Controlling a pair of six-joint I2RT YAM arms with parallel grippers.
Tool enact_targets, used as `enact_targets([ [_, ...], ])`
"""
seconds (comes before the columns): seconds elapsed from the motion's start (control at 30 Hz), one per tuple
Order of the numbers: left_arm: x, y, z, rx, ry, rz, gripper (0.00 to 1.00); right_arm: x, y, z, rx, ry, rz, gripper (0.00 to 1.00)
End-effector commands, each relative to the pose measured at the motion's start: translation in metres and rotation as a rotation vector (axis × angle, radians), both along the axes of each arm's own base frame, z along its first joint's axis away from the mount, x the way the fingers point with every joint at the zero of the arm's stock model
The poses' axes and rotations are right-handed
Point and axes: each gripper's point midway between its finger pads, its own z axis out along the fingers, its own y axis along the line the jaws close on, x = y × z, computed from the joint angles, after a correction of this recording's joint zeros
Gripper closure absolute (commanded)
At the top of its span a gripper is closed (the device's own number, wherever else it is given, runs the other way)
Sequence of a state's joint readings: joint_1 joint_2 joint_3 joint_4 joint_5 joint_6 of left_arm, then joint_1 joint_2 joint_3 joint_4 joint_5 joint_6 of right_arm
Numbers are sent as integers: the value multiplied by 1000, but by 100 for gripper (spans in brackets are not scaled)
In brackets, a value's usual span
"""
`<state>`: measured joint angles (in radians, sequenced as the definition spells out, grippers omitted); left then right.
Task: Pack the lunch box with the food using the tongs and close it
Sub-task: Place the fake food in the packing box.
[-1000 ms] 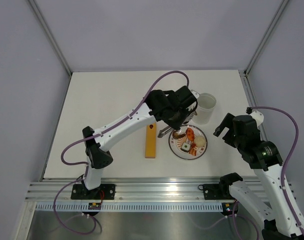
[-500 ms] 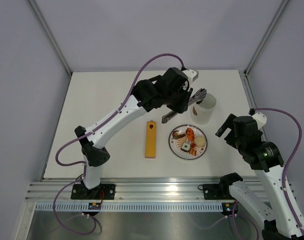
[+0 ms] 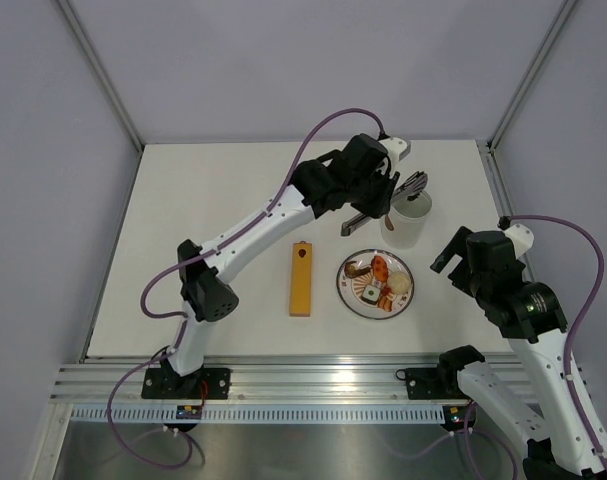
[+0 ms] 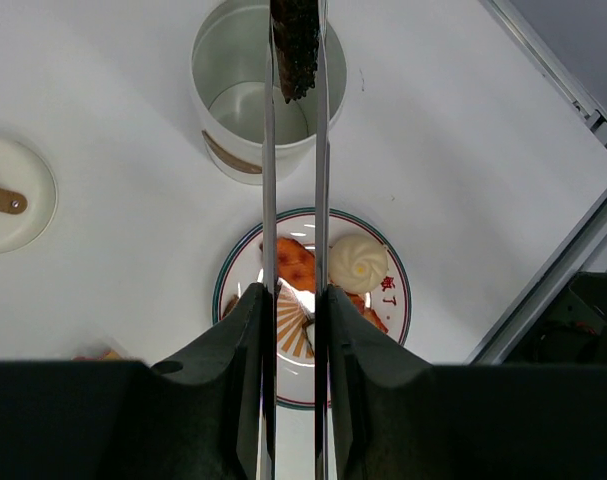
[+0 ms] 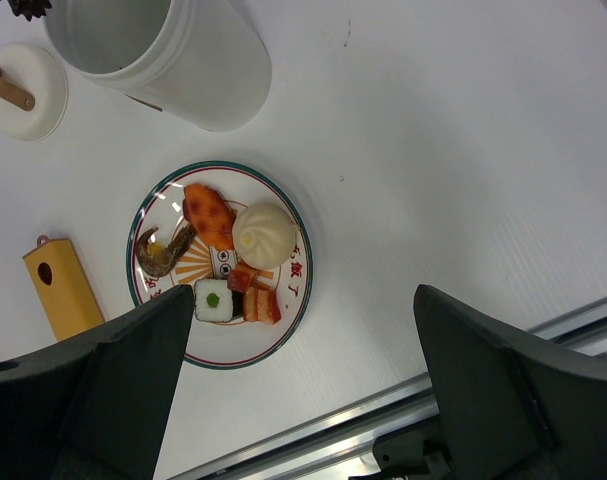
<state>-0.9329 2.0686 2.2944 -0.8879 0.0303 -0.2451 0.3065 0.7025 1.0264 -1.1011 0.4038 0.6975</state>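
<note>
My left gripper will bring the slim grey tongs' tips down into the lunch box's opening (image 3: 412,206) (image 4: 263,73), because the dark brown food piece still hangs above it.
My left gripper (image 3: 381,196) (image 4: 295,295) is shut on the slim grey tongs (image 3: 411,184) (image 4: 269,200). The tongs' tips pinch a dark brown food piece (image 4: 295,45) right above the open mouth of the white lunch box (image 3: 408,228) (image 4: 233,150) (image 5: 208,60). Below it the patterned plate (image 3: 355,303) (image 4: 401,318) (image 5: 233,335) carries an orange-red piece (image 5: 209,215), a beige bun (image 5: 264,235), a white-and-green roll (image 5: 213,300) and a brown shrimp-like piece (image 5: 161,250). My right gripper (image 3: 451,252) (image 5: 303,300) hangs open and empty, to the right of the plate.
A round white lid (image 4: 13,195) (image 5: 23,90) with a brown handle lies left of the lunch box. A long flat orange bar (image 3: 301,278) (image 5: 58,285) lies left of the plate. The metal rail (image 3: 313,378) runs along the table's near edge.
My left arm has lifted the tongs off the plate and swung them back and to the right, over the lunch box, with the brown piece in their tips. The right arm has barely moved.
</note>
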Motion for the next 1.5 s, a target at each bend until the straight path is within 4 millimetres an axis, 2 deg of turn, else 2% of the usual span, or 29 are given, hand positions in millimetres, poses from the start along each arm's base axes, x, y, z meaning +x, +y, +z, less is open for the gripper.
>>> enact_targets([
  [0.0,17,-19,22,-98,-85,-29,100,2,-5,14,0,-39,-40,0],
  [0.13,23,-21,5,-87,-61,-19,100,1,-6,15,-2,-34,-39,1],
  [0.27,26,-20,-11,-69,-42,-14,87,0,-6,14,-4,-31,-36,1],
  [0.37,26,-20,-23,-51,-27,-13,76,0,-5,14,0,-29,-34,1],
  [0.4,26,-19,-27,-46,-18,-12,67,-1,-5,14,0,-30,-32,0],
  [0.47,25,-20,-32,-37,-5,-18,61,0,-4,14,1,-28,-31,1],
  [0.6,22,-21,-31,-46,5,-27,50,1,-3,15,3,-28,-27,1],
  [0.9,9,-17,0,-105,0,-55,53,1,-1,15,13,-31,-18,0],
  [0.93,5,-15,12,-122,-9,-58,54,1,-1,14,12,-25,-21,1],
  [1.0,0,-10,21,-135,-13,-62,55,0,-1,13,13,-25,-20,1],
  [1.03,-6,-6,37,-159,-30,-69,55,0,-1,14,16,-28,-21,1],
  [1.13,-19,3,45,-170,-34,-80,56,1,-2,15,12,-34,-25,1],
  [1.17,-25,10,57,-185,-49,-81,56,1,-3,15,10,-34,-26,1],
  [1.2,-29,14,59,-183,-50,-80,56,1,-3,16,8,-35,-29,1],
  [1.23,-34,19,49,-162,-35,-77,56,0,-3,15,5,-32,-28,1],
  [1.27,-40,26,59,-175,-42,-78,56,0,-4,16,5,-35,-29,0],
  [1.3,-46,29,57,-169,-33,-80,56,0,-4,16,2,-35,-28,1],
  [1.33,-51,35,42,-134,-9,-73,56,0,-5,16,4,-36,-33,1],
  [1.43,-67,52,36,-106,-1,-55,55,-2,-5,15,4,-33,-34,1],
  [1.47,-73,58,19,-73,27,-49,55,-1,-5,15,4,-35,-34,0],
])
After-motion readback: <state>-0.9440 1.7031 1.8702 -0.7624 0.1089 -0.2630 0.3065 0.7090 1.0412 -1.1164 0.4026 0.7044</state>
